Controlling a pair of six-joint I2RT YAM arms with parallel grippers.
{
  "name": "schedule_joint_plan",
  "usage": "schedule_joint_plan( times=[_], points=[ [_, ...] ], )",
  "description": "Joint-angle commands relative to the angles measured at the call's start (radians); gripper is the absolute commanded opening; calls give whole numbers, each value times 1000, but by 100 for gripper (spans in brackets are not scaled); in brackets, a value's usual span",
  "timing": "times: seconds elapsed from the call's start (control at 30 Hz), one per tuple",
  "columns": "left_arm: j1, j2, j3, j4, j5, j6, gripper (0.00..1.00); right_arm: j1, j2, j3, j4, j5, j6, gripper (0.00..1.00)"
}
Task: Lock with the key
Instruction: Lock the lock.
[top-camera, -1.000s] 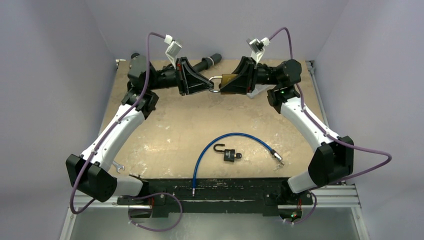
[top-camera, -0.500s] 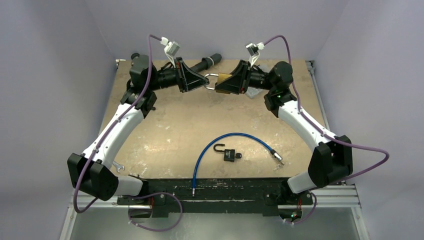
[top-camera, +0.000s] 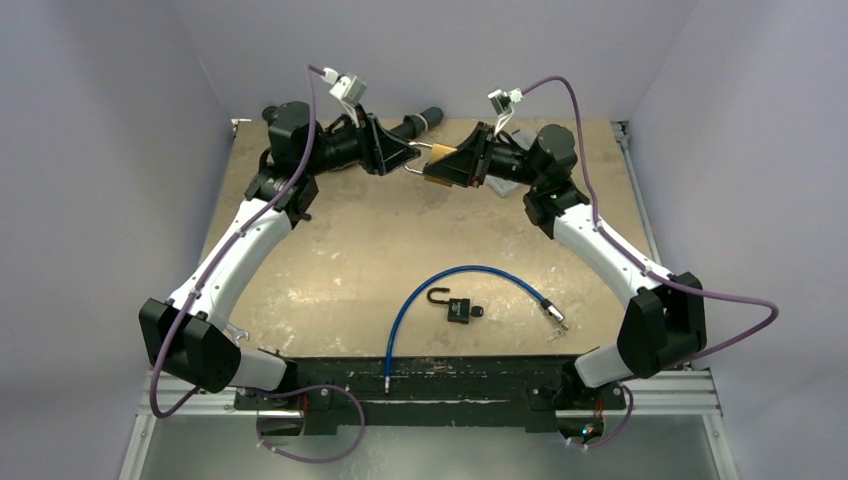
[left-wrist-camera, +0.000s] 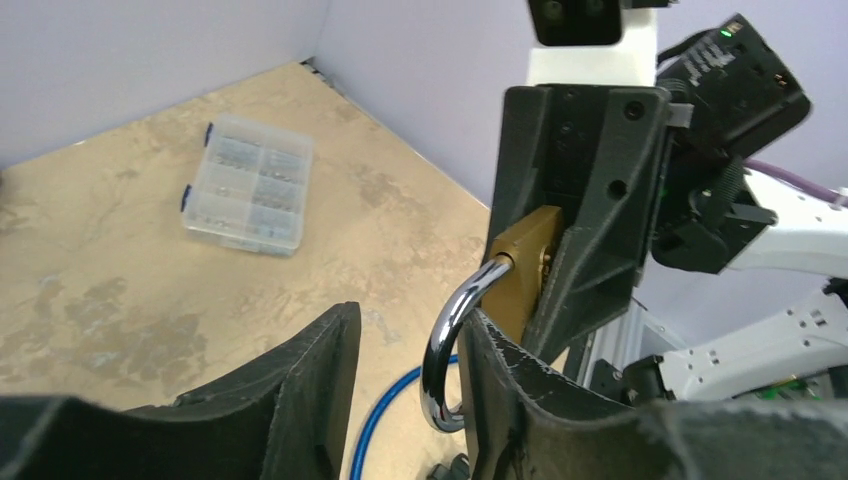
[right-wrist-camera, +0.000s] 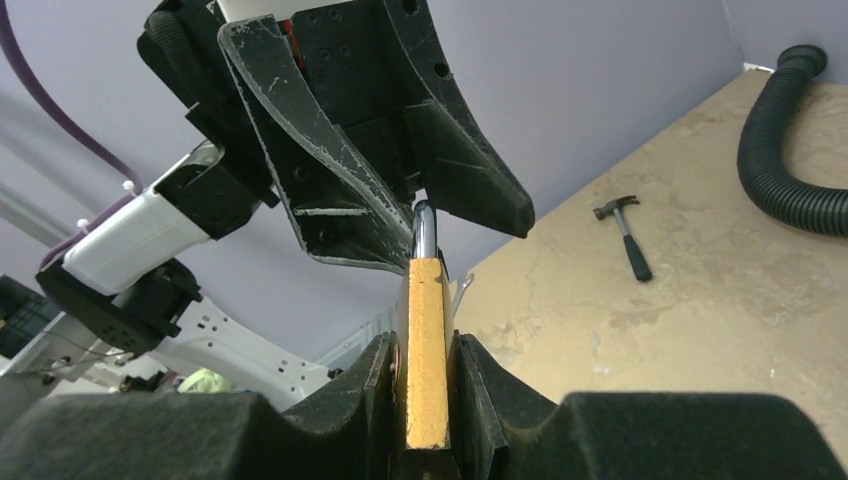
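Observation:
My left gripper should next move slightly toward the brass body and close on the shackle's bend (top-camera: 407, 167) (left-wrist-camera: 436, 365), which already lies between its open fingers.
A brass padlock (top-camera: 443, 163) with a chrome shackle (top-camera: 414, 160) is held in the air over the back of the table. My right gripper (top-camera: 455, 165) is shut on its brass body (right-wrist-camera: 425, 350). My left gripper (top-camera: 400, 157) faces it and is open. In the left wrist view the shackle (left-wrist-camera: 445, 350) sits between the left fingers and rests against the right-hand one (left-wrist-camera: 500, 380). A small black padlock (top-camera: 459, 310), with what looks like a key head beside it, lies on the table at the front. No key shows in either gripper.
A blue cable (top-camera: 440, 275) loops around the black padlock. A black hose (right-wrist-camera: 790, 150) and a small hammer (right-wrist-camera: 625, 230) lie at the back left. A clear parts box (left-wrist-camera: 247, 185) lies at the back right. A wrench (top-camera: 237, 333) lies by the left arm's base.
Both wrists have sunk and swung, and the brass padlock has shifted a little left and back. The brass padlock stays in the right gripper, with the shackle at the left fingers.

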Motion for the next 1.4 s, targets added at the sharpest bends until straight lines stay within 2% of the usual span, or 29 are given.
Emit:
schedule_joint_plan(
  times=[0.0,0.37,0.83,0.9,1.0,1.07,1.1,1.17,1.2,1.37],
  points=[
    [1,10,58,-10,-162,87,45,20,-80,45,38,25,-35,0],
    [-66,15,93,-175,-322,217,41,35,-96,66,-69,113,-138,0],
    [-162,71,148,-248,-538,315,36,65,-136,52,-132,182,-174,0],
    [-169,80,156,-254,-549,324,33,67,-139,51,-137,190,-176,0],
    [-172,90,163,-263,-569,331,12,70,-140,49,-143,194,-178,0],
    [-171,93,165,-266,-586,333,3,70,-139,48,-149,192,-178,0],
    [-171,91,166,-267,-589,337,0,70,-139,46,-151,188,-179,0],
    [-165,86,167,-267,-583,338,0,69,-137,41,-149,159,-179,0],
    [-156,83,167,-265,-559,332,0,70,-136,37,-143,140,-178,2],
    [-85,64,159,-238,-402,320,0,57,-127,31,-144,83,-171,45]
  ],
)
